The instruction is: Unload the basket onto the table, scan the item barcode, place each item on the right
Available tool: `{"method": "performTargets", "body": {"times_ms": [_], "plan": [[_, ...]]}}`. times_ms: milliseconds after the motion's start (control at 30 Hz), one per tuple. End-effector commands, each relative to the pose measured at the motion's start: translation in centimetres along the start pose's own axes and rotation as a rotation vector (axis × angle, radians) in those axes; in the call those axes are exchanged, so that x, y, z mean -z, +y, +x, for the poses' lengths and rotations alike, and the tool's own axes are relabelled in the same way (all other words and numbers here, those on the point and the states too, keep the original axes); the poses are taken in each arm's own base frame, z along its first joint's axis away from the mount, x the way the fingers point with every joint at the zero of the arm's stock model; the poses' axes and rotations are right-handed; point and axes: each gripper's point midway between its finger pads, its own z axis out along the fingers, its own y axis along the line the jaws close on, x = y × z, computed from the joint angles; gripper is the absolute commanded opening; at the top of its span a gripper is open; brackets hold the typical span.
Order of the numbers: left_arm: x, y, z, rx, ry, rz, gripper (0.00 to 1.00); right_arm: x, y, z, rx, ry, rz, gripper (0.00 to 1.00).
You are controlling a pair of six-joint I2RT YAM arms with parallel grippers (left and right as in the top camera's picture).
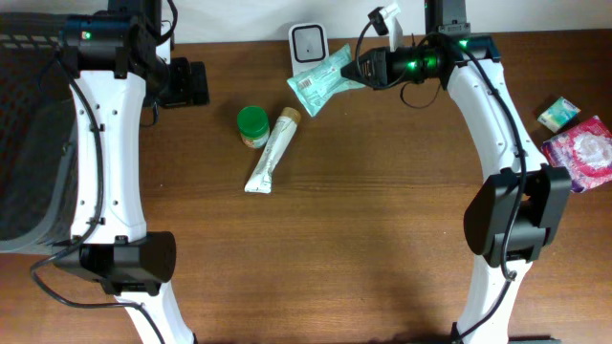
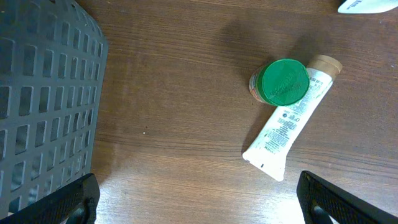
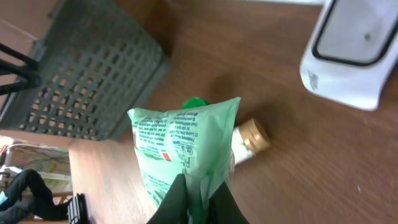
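Note:
The clear wood beside the white tube lies below and back from the packet, so I will draw my right gripper back, tilt it, lower it and release the packet there.
My right gripper point(image 1: 361, 71) point(image 3: 198, 191) is shut on a light green packet point(image 1: 320, 81) point(image 3: 183, 146), held above the table just in front of the white barcode scanner point(image 1: 309, 43) point(image 3: 351, 53) at the back edge. The packet's printed side faces up in the overhead view. My left gripper point(image 1: 191, 84) point(image 2: 198, 199) hovers open over bare wood at the back left, nothing between its fingers point(image 2: 68, 202). It is to the left of a green-lidded jar point(image 1: 252, 125) point(image 2: 283, 81) and a white tube point(image 1: 272, 153) point(image 2: 291, 118) lying on the table.
A dark mesh basket point(image 1: 29, 143) point(image 2: 43, 93) point(image 3: 93, 74) stands at the left edge. At the far right lie a pink packet point(image 1: 579, 151) and a small green-white packet point(image 1: 558, 114). The jar and tube lie left of centre, below the scanner.

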Motion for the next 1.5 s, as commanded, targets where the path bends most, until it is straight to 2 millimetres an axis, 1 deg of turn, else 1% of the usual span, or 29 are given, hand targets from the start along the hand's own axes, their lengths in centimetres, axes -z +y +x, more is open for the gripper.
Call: {"method": "performTargets", "body": {"times_ms": [0,167,233,267,300,367,400,433,467,533,600,633,700,767,867,933,1000,1100,1133,1167,1200,1267,1367,1400,1433,1467], "plan": [[-0.2,0.0,0.0,0.008,0.004,-0.005,0.99,1.0,1.3,-1.1,0.051,-0.022,0.028,0.04],[-0.2,0.0,0.0,0.008,0.005,-0.005,0.99,1.0,1.2,-1.1,0.049,-0.022,0.034,0.04],[-0.2,0.0,0.1,0.008,0.005,-0.005,0.99,1.1,-1.4,-0.5,-0.074,-0.003,0.194,0.04],[-0.2,0.0,0.1,0.008,0.005,-0.005,0.99,1.3,-2.4,0.0,-0.097,0.012,0.263,0.04],[-0.2,0.0,0.0,0.008,0.005,-0.005,0.99,1.5,-4.0,1.2,-0.123,0.056,0.387,0.04],[-0.2,0.0,0.1,0.008,0.005,-0.005,0.99,2.1,-6.1,2.9,-0.178,0.104,0.591,0.04],[-0.2,0.0,0.1,0.008,0.005,-0.005,0.99,2.9,-7.4,3.7,-0.215,0.12,0.747,0.04],[-0.2,0.0,0.0,0.008,0.005,-0.005,0.99,3.5,-8.0,4.3,-0.244,0.126,0.872,0.04],[-0.2,0.0,0.1,0.008,0.005,-0.005,0.99,3.9,-8.2,4.7,-0.246,0.133,0.936,0.04],[-0.2,0.0,0.1,0.008,0.005,-0.005,0.99,4.7,-8.2,5.1,-0.196,0.162,1.088,0.04],[-0.2,0.0,0.1,0.008,0.005,-0.005,0.99,6.0,-7.5,5.3,-0.123,0.168,1.318,0.04],[-0.2,0.0,0.0,0.008,0.004,-0.005,0.99,6.2,-6.9,5.3,-0.083,0.18,1.377,0.04],[-0.2,0.0,0.1,0.008,0.005,-0.005,0.99,6.0,-6.0,6.3,-0.061,0.208,1.446,0.04],[-0.2,0.0,0.0,0.008,0.004,-0.005,0.99,5.2,-6.4,7.8,-0.059,0.252,1.453,0.04],[-0.2,0.0,0.1,0.008,0.005,-0.005,0.99,4.2,-8.3,10.6,-0.079,0.33,1.474,0.04],[-0.2,0.0,0.1,0.008,0.005,-0.005,0.99,3.4,-8.7,11.9,-0.08,0.37,1.47,0.04],[-0.2,0.0,0.1,0.008,0.005,-0.005,0.99,1.8,-8.0,12.6,-0.096,0.387,1.394,0.04],[-0.2,0.0,0.0,0.008,0.005,-0.005,0.99,-2.0,-6.4,13.9,-0.108,0.412,1.253,0.05],[-0.2,0.0,0.0,0.008,0.005,-0.005,0.99,-2.9,-6.3,14.3,-0.107,0.426,1.231,0.07],[-0.2,0.0,0.0,0.008,0.005,-0.005,0.99,-3.9,-6.0,15.0,-0.101,0.447,1.211,0.11],[-0.2,0.0,0.1,0.008,0.005,-0.005,0.99,-5.3,-5.4,16.0,-0.101,0.477,1.168,0.19],[-0.2,0.0,0.1,0.008,0.005,-0.005,0.99,-7.0,-4.1,16.8,-0.095,0.497,1.108,0.2],[-0.2,0.0,0.1,0.008,0.005,-0.005,0.99,-8.7,-2.5,17.0,-0.069,0.496,1.058,0.25],[-0.2,0.0,0.0,0.008,0.005,-0.005,0.99,-9.0,-2.1,17.2,-0.061,0.5,1.051,0.26],[-0.2,0.0,0.1,0.007,0.005,-0.005,0.99,-9.0,-1.8,17.5,-0.056,0.513,1.05,0.25],[-0.2,0.0,0.1,0.008,0.005,-0.005,0.99,-8.9,-1.4,18.1,-0.056,0.546,1.041,0.22]]}}
